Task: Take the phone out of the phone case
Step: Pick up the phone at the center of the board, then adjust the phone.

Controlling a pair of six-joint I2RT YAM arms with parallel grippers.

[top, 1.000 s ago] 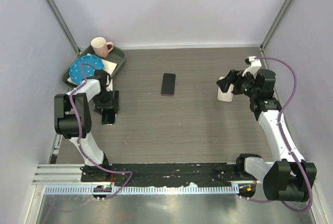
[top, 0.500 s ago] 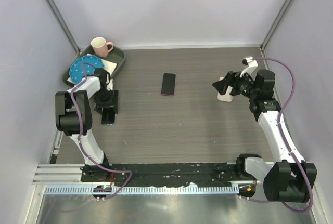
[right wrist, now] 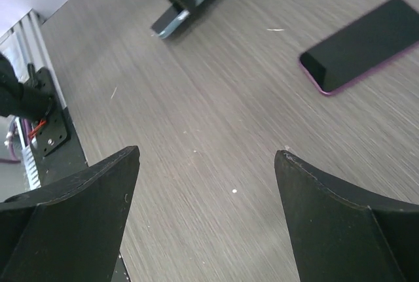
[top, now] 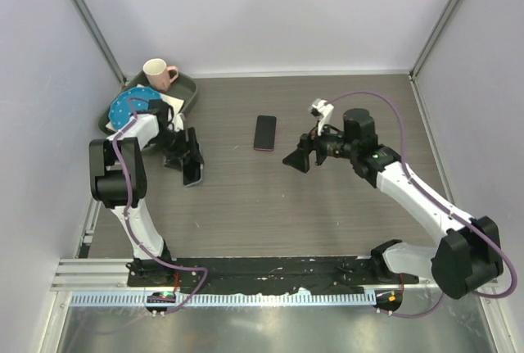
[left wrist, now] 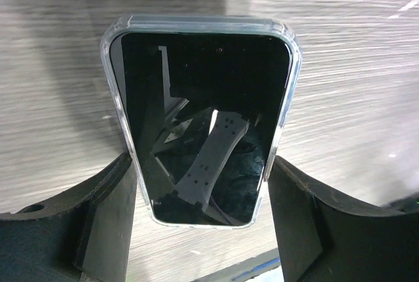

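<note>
Next I need to move my right gripper to the left in the top view toward the clear-cased phone's near end, since my left gripper leaves that end of the phone bare.
A black-screened phone in a clear phone case (left wrist: 203,125) sits between the fingers of my left gripper (left wrist: 203,161), whose jaws are shut against its two long edges. From above, that gripper (top: 191,165) and the cased phone (top: 193,176) are at the left of the table, with the phone tilted. My right gripper (top: 296,156) hovers near the table's middle, open with only bare table between its fingers (right wrist: 208,153). A second dark phone with a purple-edged case (top: 264,133) lies flat at the centre, also seen in the right wrist view (right wrist: 363,43).
A green tray (top: 187,95) at the back left holds a pink mug (top: 158,73) and a blue plate (top: 131,107). A black rail (top: 246,267) runs along the near edge. Walls close in on both sides.
My left gripper has closed on the cased phone and carried it to the right. The right arm has swung left from the right side to the middle of the table, jaws still open.
</note>
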